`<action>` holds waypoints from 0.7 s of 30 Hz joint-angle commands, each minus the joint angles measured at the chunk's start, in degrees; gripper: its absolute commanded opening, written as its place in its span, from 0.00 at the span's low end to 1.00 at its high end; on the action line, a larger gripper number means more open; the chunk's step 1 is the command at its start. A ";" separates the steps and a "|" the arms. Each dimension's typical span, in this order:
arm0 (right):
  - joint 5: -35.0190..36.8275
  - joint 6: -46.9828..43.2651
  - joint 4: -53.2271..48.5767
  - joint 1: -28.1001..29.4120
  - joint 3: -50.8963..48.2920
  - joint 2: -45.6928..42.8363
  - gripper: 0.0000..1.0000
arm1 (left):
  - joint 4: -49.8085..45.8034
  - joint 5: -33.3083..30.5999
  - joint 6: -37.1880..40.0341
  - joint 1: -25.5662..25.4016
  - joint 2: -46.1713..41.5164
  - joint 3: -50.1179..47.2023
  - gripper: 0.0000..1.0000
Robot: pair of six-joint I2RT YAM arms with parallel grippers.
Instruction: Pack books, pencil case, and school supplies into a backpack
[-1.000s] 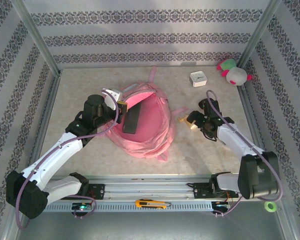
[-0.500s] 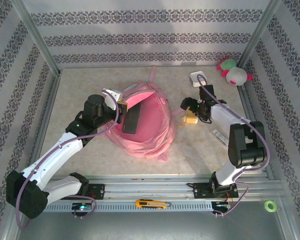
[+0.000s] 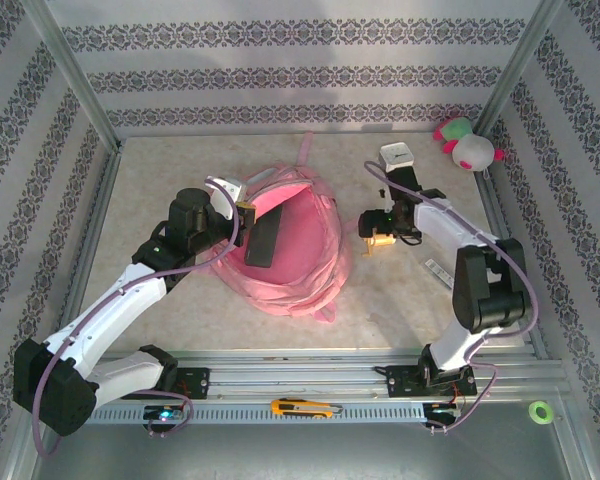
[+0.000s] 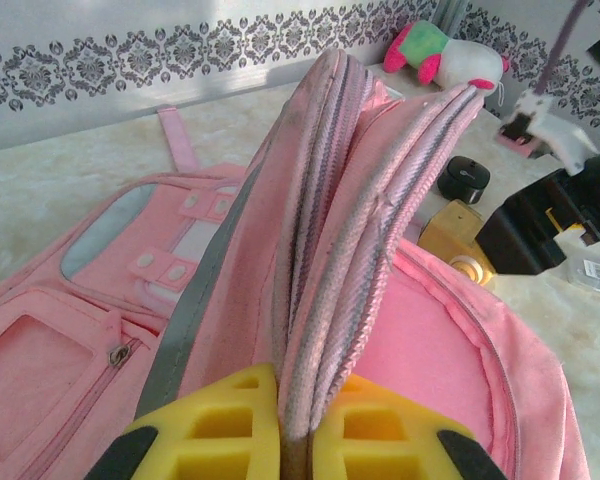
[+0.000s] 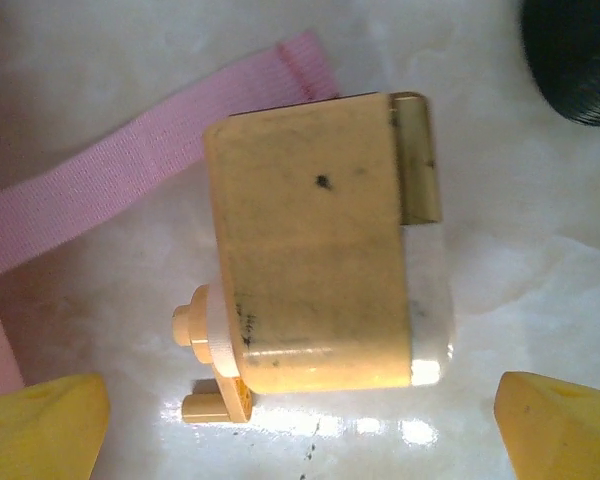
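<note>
My right gripper moves down and outward over the yellow box (image 3: 379, 240) (image 5: 315, 250) next, closing on its sides, since it lies free on the tabletop between my open fingers.
The pink backpack (image 3: 298, 262) lies open mid-table, with a dark flat item (image 3: 264, 240) in its mouth. My left gripper (image 3: 242, 214) is shut on the raised zip edge. In the left wrist view its yellow fingertips (image 4: 298, 425) pinch that edge of the backpack (image 4: 325, 200). My right gripper (image 3: 378, 228) hovers open over a small yellow box with a crank (image 3: 380, 242), just right of the backpack. In the right wrist view the yellow box (image 5: 315, 250) lies on the table between and ahead of the open right gripper (image 5: 300, 432), which does not touch it.
A pink strap (image 5: 130, 190) runs beside the yellow box, and a black round thing (image 5: 580, 50) lies just past it. A white box (image 3: 396, 157) and a plush toy (image 3: 467, 145) sit at the back right. A small white strip (image 3: 439, 270) lies in the bend of my right arm.
My right arm has folded up and swung its gripper a little left and back, over the yellow box. The left gripper and the backpack have not moved.
</note>
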 commanded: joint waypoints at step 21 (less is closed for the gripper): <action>-0.23 -5.28 -9.28 -1.45 15.76 18.00 0.83 | 4.73 -0.62 0.21 -0.10 -1.03 3.02 0.00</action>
